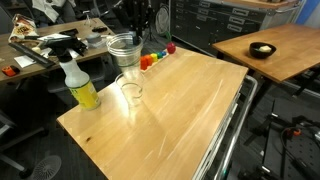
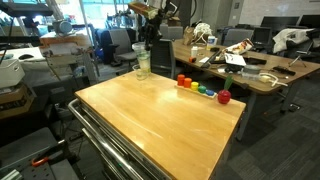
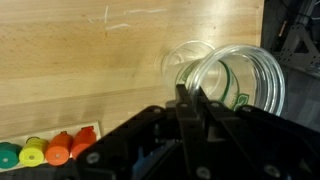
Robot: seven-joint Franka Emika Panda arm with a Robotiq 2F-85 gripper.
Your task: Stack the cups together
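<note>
My gripper moves down toward the standing cup next and lowers the held cup into its opening [image 1: 128, 77] [image 3: 185, 63]. It then releases the side of the held cup, since that standing cup stands upright just below.
My gripper [image 3: 193, 100] is shut on the rim of a clear plastic cup [image 3: 245, 80] and holds it above the wooden table. In an exterior view this held cup [image 1: 122, 50] shows several rim lines, like nested cups. Another clear cup [image 1: 131, 92] stands upright on the table, below and just beside the held one. It also shows in the wrist view [image 3: 183, 62]. In an exterior view the gripper [image 2: 150, 40] hangs over the table's far corner with the held cup [image 2: 141, 62] under it.
A yellow spray bottle [image 1: 80, 85] stands at the table's corner next to the cups. A row of small colourful blocks [image 1: 155, 58] lies along the edge, seen also in the wrist view [image 3: 50, 150]. The wooden table [image 1: 180, 110] sits on a metal cart. Cluttered desks stand behind.
</note>
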